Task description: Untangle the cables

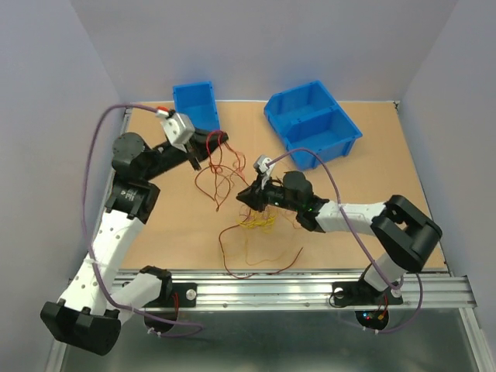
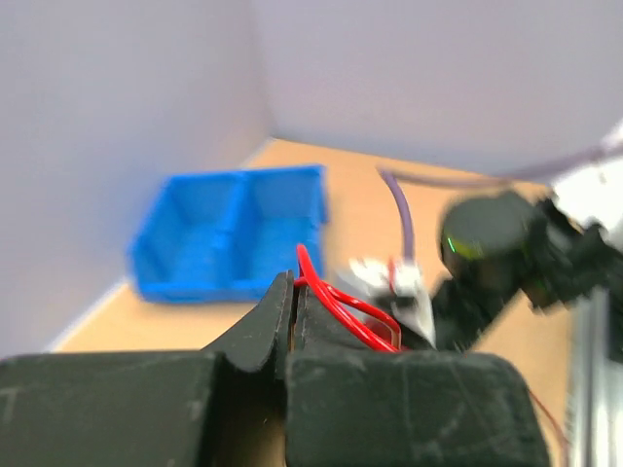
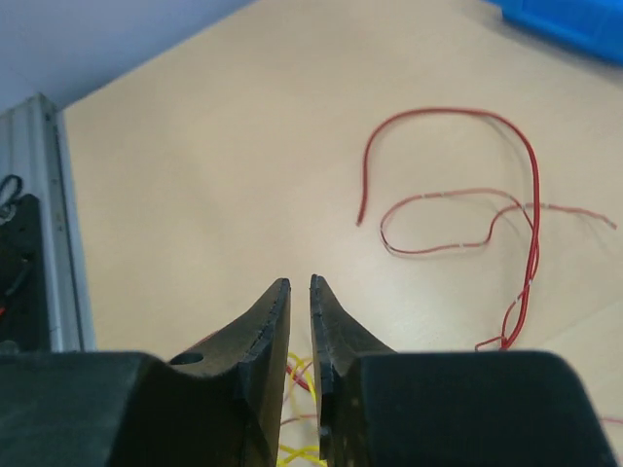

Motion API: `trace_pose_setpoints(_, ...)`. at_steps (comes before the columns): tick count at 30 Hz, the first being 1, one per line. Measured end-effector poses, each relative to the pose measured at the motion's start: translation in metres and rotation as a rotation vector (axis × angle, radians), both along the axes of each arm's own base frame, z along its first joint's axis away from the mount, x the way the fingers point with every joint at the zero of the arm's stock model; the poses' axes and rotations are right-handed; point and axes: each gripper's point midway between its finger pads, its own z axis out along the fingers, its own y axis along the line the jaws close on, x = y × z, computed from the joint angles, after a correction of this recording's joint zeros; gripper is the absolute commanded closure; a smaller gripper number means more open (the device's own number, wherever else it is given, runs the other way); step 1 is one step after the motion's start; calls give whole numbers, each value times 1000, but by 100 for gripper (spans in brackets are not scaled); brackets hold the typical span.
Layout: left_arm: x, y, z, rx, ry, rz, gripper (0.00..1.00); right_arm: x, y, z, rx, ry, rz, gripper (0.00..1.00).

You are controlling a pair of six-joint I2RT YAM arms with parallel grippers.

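My left gripper carries the red cables outward over the empty small blue bin (image 1: 195,103) next, then lowers and releases them, since the bin stands outward and below.
My left gripper (image 1: 215,138) is raised at the back left and shut on red cables (image 2: 336,297); the strands loop out beside its tips (image 2: 294,287). From it, thin dark red cables (image 1: 221,174) hang down towards the table. A yellow tangle (image 1: 260,222) lies mid-table with red strands running through it. My right gripper (image 1: 246,198) hovers low over that tangle. In the right wrist view its jaws (image 3: 300,284) stand a narrow gap apart, and yellow strands (image 3: 302,452) show beneath the gap. More red cable (image 3: 531,165) curls on the table beyond.
A small blue bin (image 1: 195,105) stands at the back left, just behind my left gripper. A two-compartment blue bin (image 1: 314,116) stands at the back right. A long red loop (image 1: 256,263) reaches towards the metal rail (image 1: 310,287) at the front edge.
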Motion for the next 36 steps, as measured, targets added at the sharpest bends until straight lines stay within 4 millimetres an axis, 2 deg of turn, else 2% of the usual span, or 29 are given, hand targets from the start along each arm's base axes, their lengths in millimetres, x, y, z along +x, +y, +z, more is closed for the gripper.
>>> trace_pose_setpoints(1,4,5,19,-12,-27,42,100,3,3,-14,-23,19,-3,80)
trace_pose_setpoints(2,10,14,54,-40,-83,112,100,5,4,-23,-37,31,-7,80)
trace_pose_setpoints(4,15,28,110,-88,-182,207,100,9,5,-50,-83,69,-22,78)
trace_pose_setpoints(5,18,36,132,-108,-217,257,100,10,5,-59,-96,81,-25,77)
trace_pose_setpoints(6,18,46,166,-144,-281,317,100,11,5,-66,-104,90,-26,73)
trace_pose_setpoints(7,22,54,186,-164,-320,367,100,11,5,-70,-107,96,-30,70)
trace_pose_setpoints(8,25,62,205,-181,-353,417,100,11,5,-72,-105,100,-34,63)
trace_pose_setpoints(10,36,75,232,-209,-402,507,100,10,4,-70,-80,89,-36,62)
trace_pose_setpoints(12,49,85,248,-225,-432,584,100,9,2,-69,-65,83,-39,62)
trace_pose_setpoints(14,69,89,248,-216,-431,641,100,6,-1,-72,-60,86,-41,62)
trace_pose_setpoints(17,127,90,221,-155,-374,736,100,3,-6,-69,-54,80,-51,61)
trace_pose_setpoints(18,139,91,216,-142,-364,757,100,3,-9,-64,-45,71,-61,61)
trace_pose_setpoints(20,183,87,182,-79,-303,805,100,4,-12,-52,-23,47,-79,61)
trace_pose_setpoints(21,205,86,160,-42,-265,826,100,6,-16,-40,-3,26,-101,61)
trace_pose_setpoints(22,231,83,130,11,-216,846,100,7,-18,-35,5,17,-112,61)
trace_pose_setpoints(23,258,83,94,71,-156,877,100,10,-21,-18,35,-13,-135,61)
trace_pose_setpoints(26,304,83,18,189,-38,919,100,23,-33,21,106,-90,-235,61)
trace_pose_setpoints(29,334,90,-42,270,53,959,100,35,-46,46,147,-140,-337,61)
trace_pose_setpoints(31,345,97,-64,289,88,981,100,48,-57,59,162,-169,-428,61)
trace_pose_setpoints(33,353,111,-80,291,125,1006,100,60,-67,77,183,-206,-511,61)
trace_pose_setpoints(36,360,134,-84,253,154,1039,100,69,-78,110,225,-262,-590,61)
